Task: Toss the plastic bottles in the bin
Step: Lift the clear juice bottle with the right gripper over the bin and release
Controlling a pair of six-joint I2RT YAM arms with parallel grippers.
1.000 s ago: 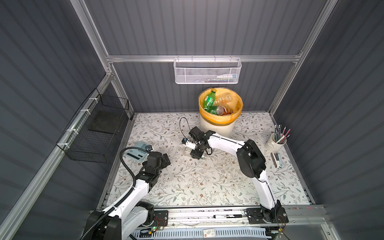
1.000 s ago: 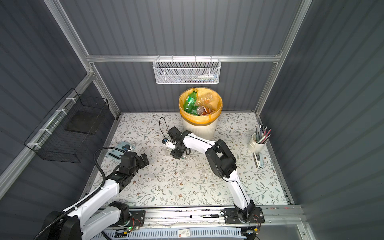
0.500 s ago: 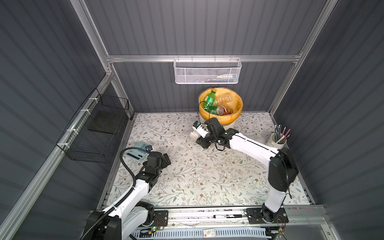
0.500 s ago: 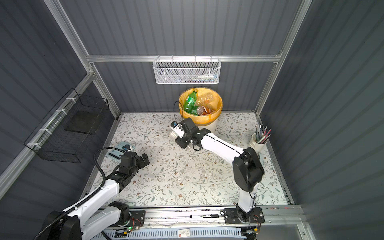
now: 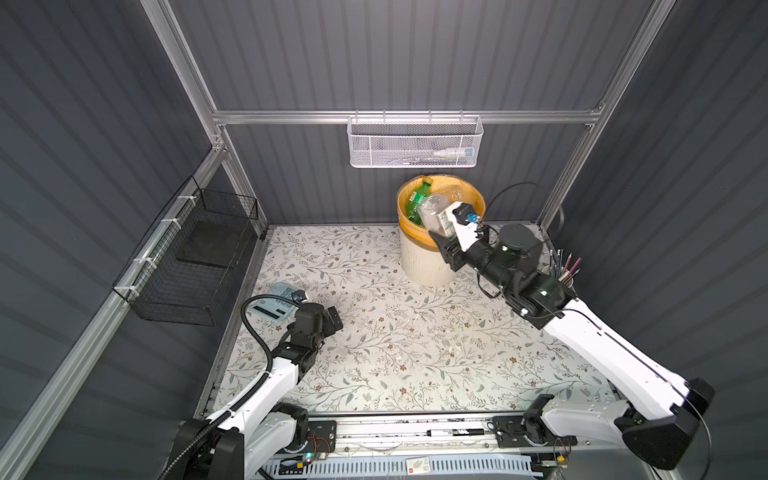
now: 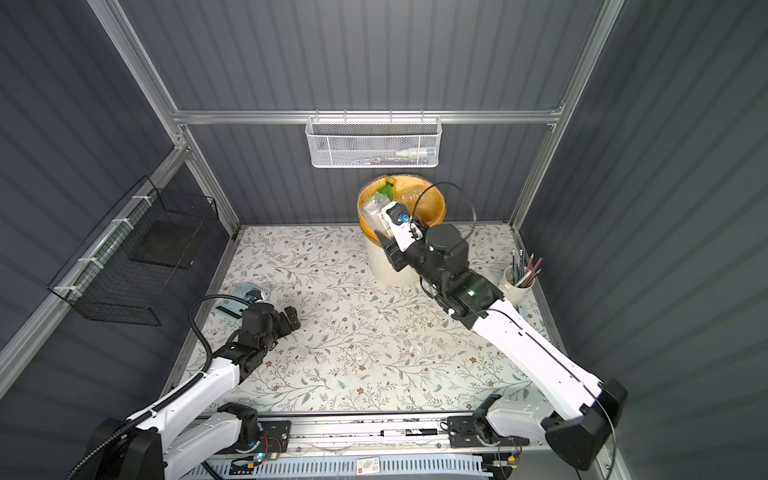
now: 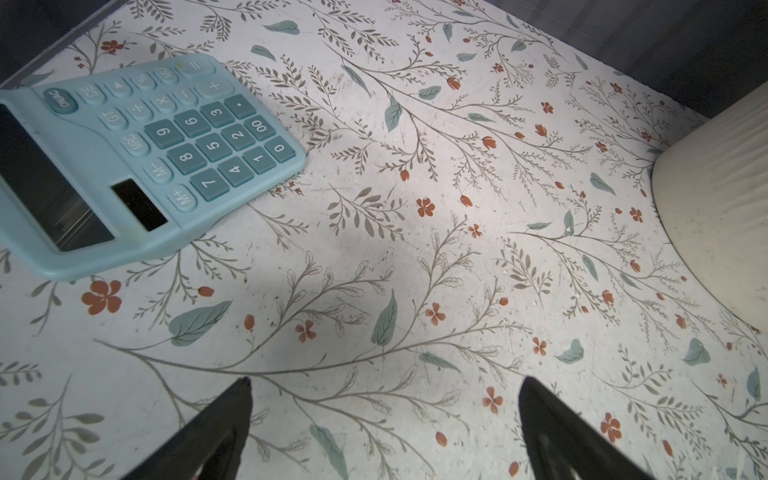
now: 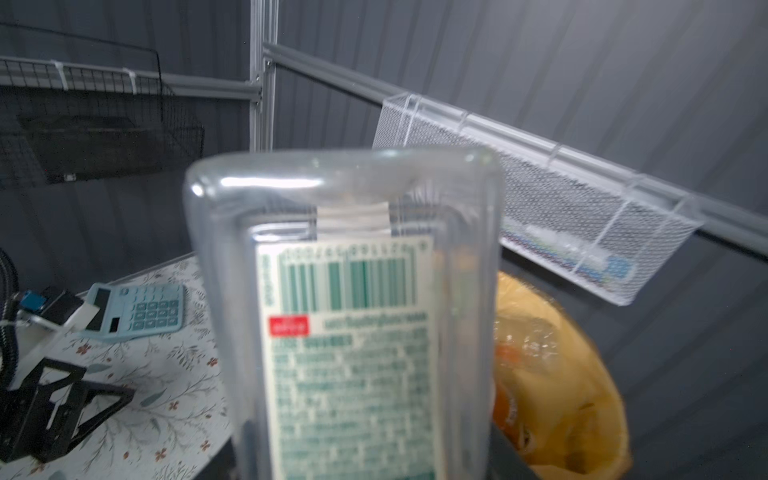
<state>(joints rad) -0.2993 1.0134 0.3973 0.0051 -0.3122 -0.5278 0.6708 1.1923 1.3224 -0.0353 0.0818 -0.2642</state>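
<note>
The bottle lifts from the bin's near rim next and swings outward over the bin's opening [image 5: 453,197] [image 8: 552,392], where my right gripper releases it.
My right gripper [image 5: 445,226] [image 6: 390,228] is shut on a clear plastic bottle [image 5: 433,210] [image 6: 372,211] with a white and green label, holding it tilted over the bin's near rim. The middle of the right wrist view is taken up by this bottle [image 8: 345,311], which partly hides the fingers. The bin [image 5: 420,262] [image 6: 384,268] is cream with an orange bag [image 8: 561,374] and stands at the back wall. A green bottle [image 5: 415,199] [image 6: 386,189] and other bottles lie inside it. My left gripper [image 5: 332,321] [image 6: 291,321] [image 7: 384,384] rests low over the table, open and empty.
A light blue calculator [image 5: 275,306] [image 6: 237,304] [image 7: 124,158] lies just beyond the left gripper. A pencil cup [image 5: 562,275] [image 6: 517,287] stands at the right edge. A white mesh basket [image 5: 415,143] hangs above the bin, and a black wire basket [image 5: 195,257] hangs on the left wall.
The right arm lifted the bottle off the table middle and carried it back and up over the bin's rim. The left arm stayed still.
</note>
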